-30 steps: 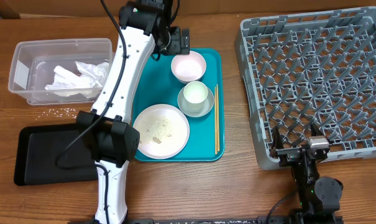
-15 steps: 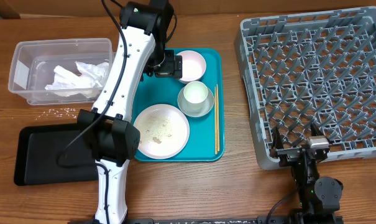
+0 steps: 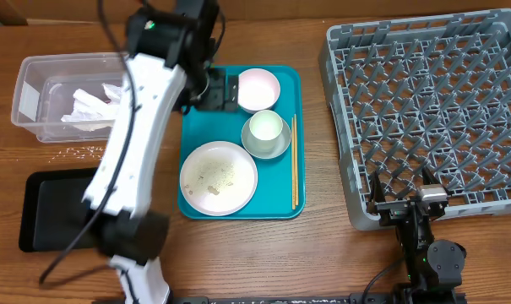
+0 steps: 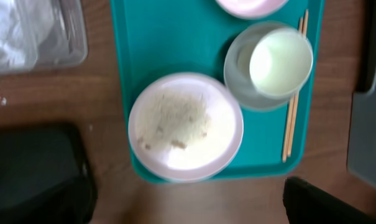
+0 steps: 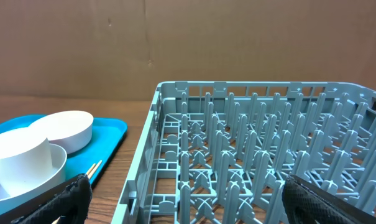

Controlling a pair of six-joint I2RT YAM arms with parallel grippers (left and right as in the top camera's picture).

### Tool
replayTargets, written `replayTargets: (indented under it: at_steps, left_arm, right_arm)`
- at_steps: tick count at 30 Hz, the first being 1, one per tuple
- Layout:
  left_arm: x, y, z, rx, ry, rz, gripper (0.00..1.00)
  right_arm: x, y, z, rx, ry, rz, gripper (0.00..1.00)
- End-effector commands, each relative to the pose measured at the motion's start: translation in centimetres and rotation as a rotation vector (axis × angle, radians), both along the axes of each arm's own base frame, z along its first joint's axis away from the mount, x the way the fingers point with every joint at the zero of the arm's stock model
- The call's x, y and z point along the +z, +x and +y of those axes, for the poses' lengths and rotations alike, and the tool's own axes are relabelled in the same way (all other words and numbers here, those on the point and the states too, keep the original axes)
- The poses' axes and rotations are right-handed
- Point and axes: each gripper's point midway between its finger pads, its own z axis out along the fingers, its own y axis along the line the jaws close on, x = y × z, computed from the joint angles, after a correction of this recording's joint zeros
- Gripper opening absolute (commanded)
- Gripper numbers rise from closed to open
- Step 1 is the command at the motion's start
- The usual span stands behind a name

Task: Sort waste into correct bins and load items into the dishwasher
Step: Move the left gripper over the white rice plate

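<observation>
I will next bring my open left gripper down and to the right in the overhead view, onto the plate's rim facing the chopsticks, where bare tray leaves finger room.
On the teal tray (image 3: 196, 127) sit a pale pink bowl (image 3: 257, 89), a white cup (image 3: 266, 127) inside a pale grey bowl (image 3: 276, 148), a white plate (image 3: 219, 176) with rice, and chopsticks (image 3: 294, 160). My left gripper (image 3: 220, 91) hovers over the tray's upper left, open and empty. The left wrist view looks down on the plate (image 4: 185, 127), the cup (image 4: 281, 62) and the chopsticks (image 4: 293, 118), with the left gripper (image 4: 188, 208) at the bottom edge. White napkins (image 3: 95, 105) lie in the clear tub (image 3: 35, 72). My right gripper (image 3: 403, 207) rests open at the grey dish rack's (image 3: 432, 110) front edge.
A black tray (image 3: 65, 207) lies at the front left. Loose rice grains (image 3: 82, 152) lie on the table between the tub and the black tray. The right wrist view shows the right gripper (image 5: 197, 205) open before the rack (image 5: 256, 162).
My left arm has swung left, and its gripper has moved from the tray's top edge down to the left of the pink bowl. The right arm has not moved.
</observation>
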Motion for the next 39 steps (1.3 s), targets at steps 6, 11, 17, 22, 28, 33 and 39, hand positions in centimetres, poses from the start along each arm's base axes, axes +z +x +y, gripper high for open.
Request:
replayTargets:
  at_steps: [6, 11, 17, 22, 28, 33, 39]
  left_arm:
    - [-5.7, -5.8, 0.2, -0.022, 0.063, 0.231, 1.00]
    - [-9.7, -6.3, -1.5, -0.043, 0.076, 0.256, 1.00]
    - [-11.8, -6.9, -5.8, -0.185, 0.107, 0.184, 1.00]
    - [-12.1, -6.9, -6.7, -0.119, 0.263, 0.064, 0.80]
    - [-12.8, -7.1, -7.6, -0.081, 0.275, 0.033, 0.70]
    - [-14.6, -7.0, -6.9, -0.135, 0.294, 0.043, 0.60]
    - [-17.2, -7.9, -7.0, -0.260, 0.289, 0.080, 0.61]
  right_arm:
    - [-0.1, 0.0, -0.1, -0.010, -0.001, -0.007, 1.00]
    - [-0.1, 0.0, -0.2, -0.010, -0.001, -0.007, 1.00]
    - [-0.1, 0.0, -0.1, -0.010, -0.001, -0.007, 1.00]
    - [-0.1, 0.0, -0.2, -0.010, -0.001, -0.007, 1.00]
    - [-0.1, 0.0, -0.2, -0.010, -0.001, -0.007, 1.00]
    - [-0.1, 0.0, -0.1, -0.010, -0.001, -0.007, 1.00]
    - [-0.1, 0.0, -0.2, -0.010, -0.001, -0.007, 1.00]
